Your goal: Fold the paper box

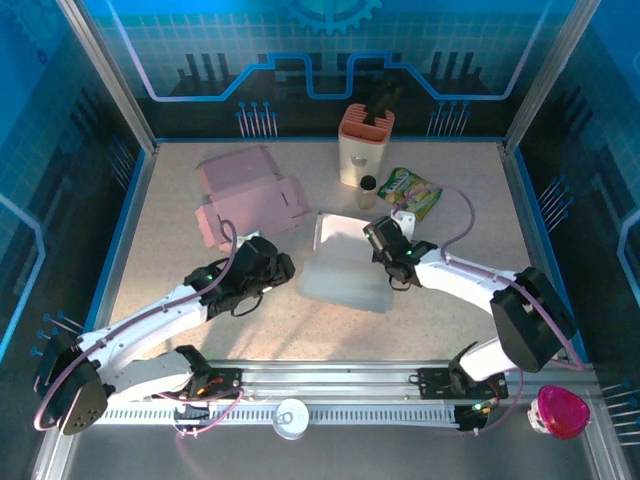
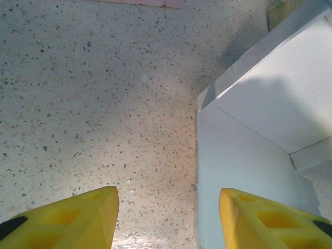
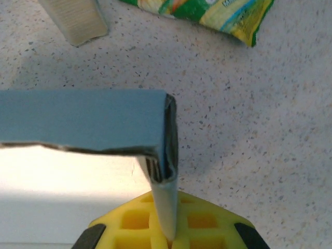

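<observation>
My right gripper draws back next, turning the box (image 1: 350, 304) along with it, and only then releases, because it holds the box by a corner of its raised side.
The white paper box (image 1: 345, 265) lies partly folded in the middle of the table, one wall raised at its right side. My right gripper (image 1: 382, 240) is shut on the upright edge of that wall (image 3: 88, 119), the card pinched between the yellow fingers (image 3: 174, 236). My left gripper (image 1: 280, 268) hovers beside the box's left edge and is open. In the left wrist view its fingers (image 2: 168, 202) straddle the edge of the box's flat panel (image 2: 249, 171), nothing held between them.
A flat pink box (image 1: 245, 195) lies at the back left. Behind the white box stand an orange-topped holder (image 1: 365, 145), a small jar (image 1: 368, 192) and a green snack bag (image 1: 412, 190), the bag (image 3: 207, 13) just beyond my right gripper. A pink container (image 1: 558, 410) sits off the near right corner.
</observation>
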Robot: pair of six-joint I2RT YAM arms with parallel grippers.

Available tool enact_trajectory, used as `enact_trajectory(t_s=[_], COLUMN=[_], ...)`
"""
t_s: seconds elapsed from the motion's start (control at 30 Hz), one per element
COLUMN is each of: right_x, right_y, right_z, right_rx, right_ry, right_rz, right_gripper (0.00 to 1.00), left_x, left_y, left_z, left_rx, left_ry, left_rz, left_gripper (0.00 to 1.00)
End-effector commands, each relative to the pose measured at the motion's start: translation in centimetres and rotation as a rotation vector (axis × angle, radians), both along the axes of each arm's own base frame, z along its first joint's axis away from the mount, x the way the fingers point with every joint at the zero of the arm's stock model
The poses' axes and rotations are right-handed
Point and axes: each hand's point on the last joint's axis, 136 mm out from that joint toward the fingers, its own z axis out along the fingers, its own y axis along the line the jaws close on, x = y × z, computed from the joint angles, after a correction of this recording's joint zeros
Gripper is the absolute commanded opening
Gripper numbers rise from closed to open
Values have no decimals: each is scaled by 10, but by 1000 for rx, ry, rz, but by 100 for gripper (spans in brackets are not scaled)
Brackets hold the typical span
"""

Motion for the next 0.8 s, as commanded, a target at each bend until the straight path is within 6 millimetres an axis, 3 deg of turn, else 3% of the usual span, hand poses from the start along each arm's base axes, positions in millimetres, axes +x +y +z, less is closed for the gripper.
enact_trajectory(t_s=[0.0, 0.17, 0.33, 0.43, 0.53, 0.63, 0.77], right_x=[-22, -39, -63, -88, -111, -126, -131], right_y=[-7, -4, 0, -4, -19, -25, -16], right_z=[-23, -40, -39, -43, -38, -35, -43], right_rx=[159, 504, 694, 736, 666, 654, 724], right_ry=[199, 308, 391, 497, 561, 603, 649], right_rz=[-109, -218, -392, -563, -737, -871, -963], right_gripper=[0, 0, 0, 0, 0, 0, 0], left_x=[0, 0, -3, -3, -2, -2, -2], left_y=[1, 7, 6, 0, -10, -20, -34], left_z=[22, 33, 23, 18, 17, 15, 11], left_rx=[-12, -13, -22, -40, -57, -58, -63], left_ry=[-29, -61, -45, -29, -23, -6, 4], left_rz=[-10, -5, -11, -26, -64, -105, -140], left_gripper=[53, 46, 43, 41, 40, 39, 39])
